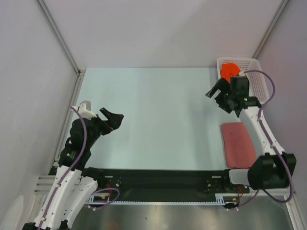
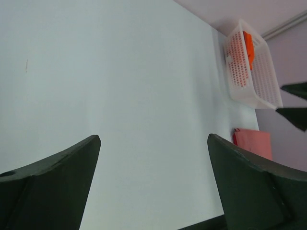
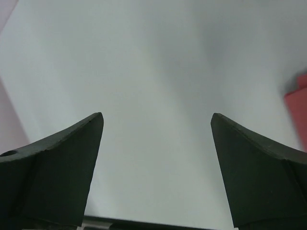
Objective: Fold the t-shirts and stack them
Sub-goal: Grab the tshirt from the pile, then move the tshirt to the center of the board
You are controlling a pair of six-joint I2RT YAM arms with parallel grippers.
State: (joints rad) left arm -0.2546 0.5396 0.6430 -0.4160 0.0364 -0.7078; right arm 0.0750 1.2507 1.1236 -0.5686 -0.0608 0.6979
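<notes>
My right gripper moves away from my base over the white basket next, then down onto a fold of the orange t-shirt (image 1: 229, 71).
A brick-red t-shirt (image 1: 238, 143) lies folded flat on the table at the right, beside the right arm; its corner shows in the left wrist view (image 2: 253, 141) and the right wrist view (image 3: 298, 103). An orange t-shirt (image 1: 229, 70) sits bunched in the white lattice basket (image 1: 259, 79) at the back right, also seen from the left wrist (image 2: 248, 44). My right gripper (image 1: 215, 90) hangs open just left of the basket, above the table, holding nothing (image 3: 157, 120). My left gripper (image 1: 114, 119) stands open over the left side of the table, empty (image 2: 153, 139).
The pale green table (image 1: 153, 115) is walled by grey panels on the left, back and right. A black rail (image 1: 158, 178) runs along the near edge between the arm bases. The basket (image 2: 249, 67) stands in the back right corner.
</notes>
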